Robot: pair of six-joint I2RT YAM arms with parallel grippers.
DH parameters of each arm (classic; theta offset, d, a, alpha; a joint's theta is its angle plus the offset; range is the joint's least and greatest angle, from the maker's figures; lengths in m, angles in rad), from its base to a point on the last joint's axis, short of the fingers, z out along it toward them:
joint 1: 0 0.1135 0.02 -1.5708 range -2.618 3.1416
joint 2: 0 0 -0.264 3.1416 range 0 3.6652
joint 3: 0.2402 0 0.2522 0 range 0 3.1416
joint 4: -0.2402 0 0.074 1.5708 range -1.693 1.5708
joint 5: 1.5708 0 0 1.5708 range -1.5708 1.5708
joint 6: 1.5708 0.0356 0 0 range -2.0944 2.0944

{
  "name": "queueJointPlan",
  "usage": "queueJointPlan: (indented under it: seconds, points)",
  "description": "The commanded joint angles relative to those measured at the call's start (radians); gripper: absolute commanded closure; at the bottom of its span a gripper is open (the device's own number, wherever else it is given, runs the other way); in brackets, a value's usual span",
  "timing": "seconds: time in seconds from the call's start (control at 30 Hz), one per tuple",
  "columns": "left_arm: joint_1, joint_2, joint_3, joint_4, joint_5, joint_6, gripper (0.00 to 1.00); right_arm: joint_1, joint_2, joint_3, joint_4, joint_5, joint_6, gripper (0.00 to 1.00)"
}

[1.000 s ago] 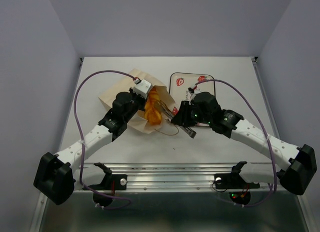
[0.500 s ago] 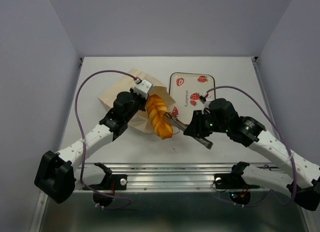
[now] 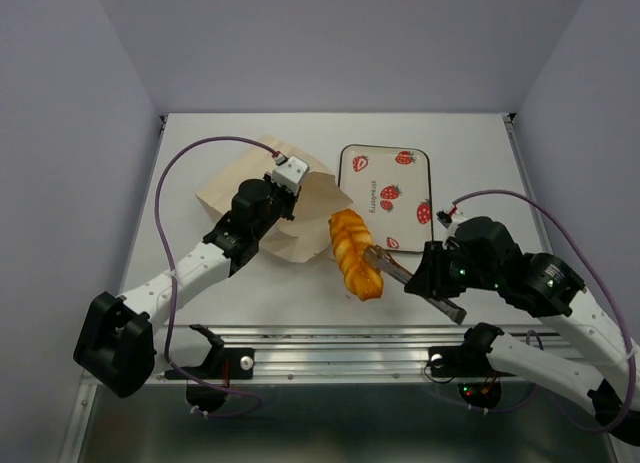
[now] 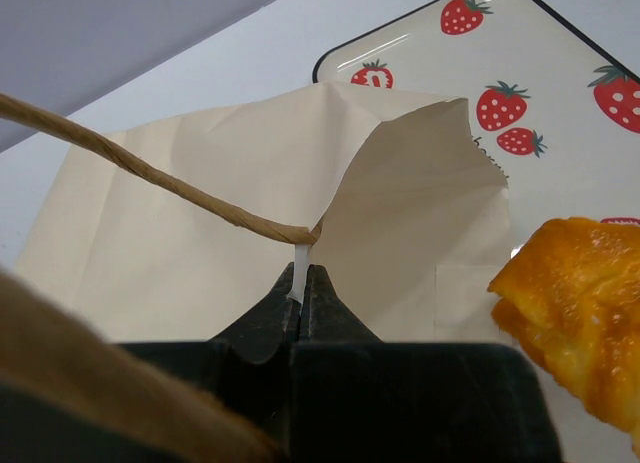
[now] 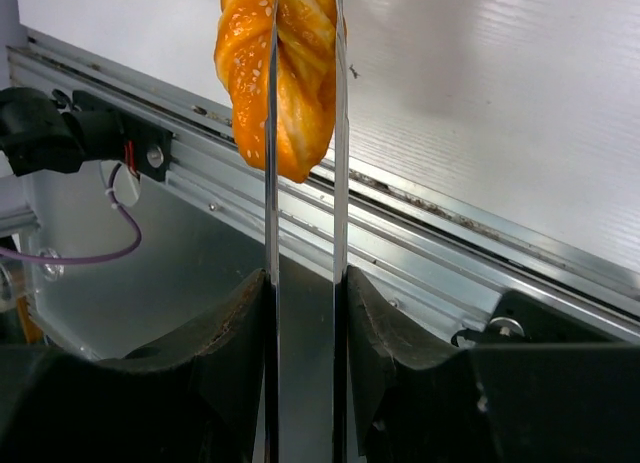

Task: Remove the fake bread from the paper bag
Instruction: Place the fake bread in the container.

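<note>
The loaf goes outward and down next: my right gripper will release it on the empty strawberry-print tray there.
The paper bag [image 3: 228, 190] lies on its side at the left of the table, its mouth facing right. My left gripper [image 3: 288, 175] is shut on the upper edge of the bag's mouth [image 4: 300, 268], beside a cord handle [image 4: 150, 173]. A long ridged golden loaf of fake bread [image 3: 350, 238] hangs clear of the bag, to the right of its mouth and over the table's near part. My right gripper [image 3: 370, 253] is shut on it, and its long metal fingers [image 5: 272, 183] clamp the loaf [image 5: 240, 53] from both sides. The loaf's end [image 4: 580, 303] also shows in the left wrist view.
A white strawberry-print tray [image 3: 385, 155] lies behind the loaf at the back centre. The metal rail [image 3: 330, 338] runs along the table's near edge below the loaf. Purple cables loop over both arms.
My right gripper has drawn the loaf out of the bag's mouth, to the right and toward the near edge. The left gripper keeps its pinch on the bag's edge.
</note>
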Motion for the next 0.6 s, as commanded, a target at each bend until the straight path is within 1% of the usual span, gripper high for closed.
queueJointPlan:
  seconds: [0.0,0.17,0.27,0.43,0.57]
  points:
    - [-0.004,-0.020,0.050,0.036,0.014,-0.014,1.00,0.006,-0.056,0.093,-0.078,0.080,0.043,0.99]
    - [-0.003,-0.017,0.050,0.030,-0.007,-0.014,1.00,0.006,-0.094,0.146,-0.150,0.117,0.073,0.99]
    - [-0.003,-0.011,0.061,0.017,-0.010,-0.006,1.00,0.006,-0.109,0.177,-0.188,0.201,0.098,0.99]
    - [-0.004,-0.025,0.066,0.004,-0.010,-0.006,1.00,0.006,-0.097,0.173,-0.168,0.305,0.102,0.99]
    - [-0.004,-0.045,0.050,0.008,-0.018,-0.001,1.00,0.006,-0.054,0.172,-0.098,0.379,0.075,0.99]
